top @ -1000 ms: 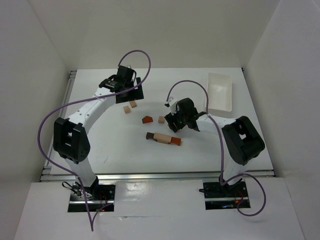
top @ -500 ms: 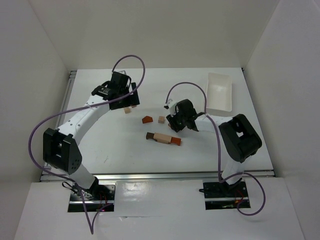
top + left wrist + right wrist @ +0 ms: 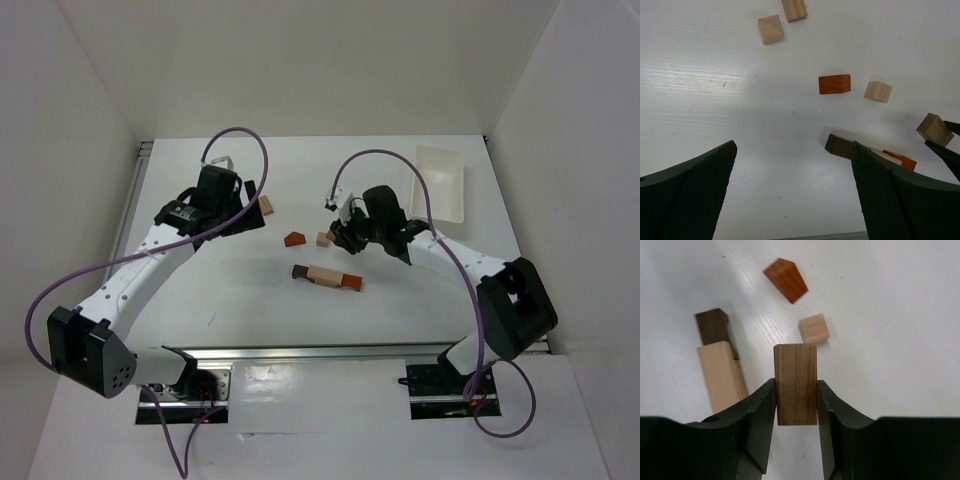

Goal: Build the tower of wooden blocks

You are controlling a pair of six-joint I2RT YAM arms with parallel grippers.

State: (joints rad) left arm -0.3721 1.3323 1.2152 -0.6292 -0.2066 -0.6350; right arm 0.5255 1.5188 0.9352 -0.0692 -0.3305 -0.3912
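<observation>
The light tan bar lies below my right gripper, nearer my base, so my right gripper needs to move back and down over it to release the brown block.
A short stack lies mid-table: a dark brown bar, a light tan bar on it and a reddish-orange piece. A reddish-orange wedge and a tan cube lie just behind it. My right gripper is shut on a brown block and holds it flat above the table, next to the tan cube and near the tan bar. My left gripper is open and empty above bare table. A tan cube and a grooved tan block lie beyond it.
A white plastic tray stands at the back right. White walls enclose the table on three sides. Purple cables loop above both arms. A metal rail runs along the near edge.
My left arm has drawn back to the left and toward the near side, away from the tan blocks. My right wrist has shifted slightly farther back, and that arm has stretched out.
</observation>
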